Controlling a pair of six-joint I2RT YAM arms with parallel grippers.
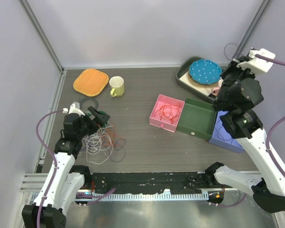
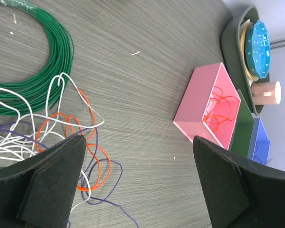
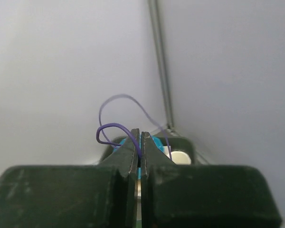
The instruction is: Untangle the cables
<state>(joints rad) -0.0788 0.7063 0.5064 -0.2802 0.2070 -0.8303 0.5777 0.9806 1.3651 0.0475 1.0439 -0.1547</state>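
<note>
The robot's right gripper will next move down and back over the blue box with purple cable inside and release the matching loop, because the box stands below and back from the gripper.
The tangled cables (image 1: 102, 142) lie in a loose heap of white, orange and purple loops at the near left of the table. In the left wrist view they (image 2: 61, 128) spread under and beside the left finger. My left gripper (image 1: 100, 118) (image 2: 140, 183) hangs just above the heap's far edge, open wide and empty. My right gripper (image 1: 233, 64) (image 3: 139, 137) is raised at the back right, above the tray, shut on a purple cable (image 3: 115, 127) whose loop (image 1: 230, 47) arcs above the fingertips. A red cable (image 1: 168, 113) lies in the pink box.
A pink box (image 1: 154, 118), a green box (image 1: 197, 118) and a blue box (image 1: 235, 145) stand in a row right of centre. A dark tray (image 1: 183, 78) with a blue plate (image 1: 205, 71) sits behind. A wound green ring (image 2: 52, 61), yellow mug (image 1: 117, 86) and orange mat (image 1: 90, 81) lie back left.
</note>
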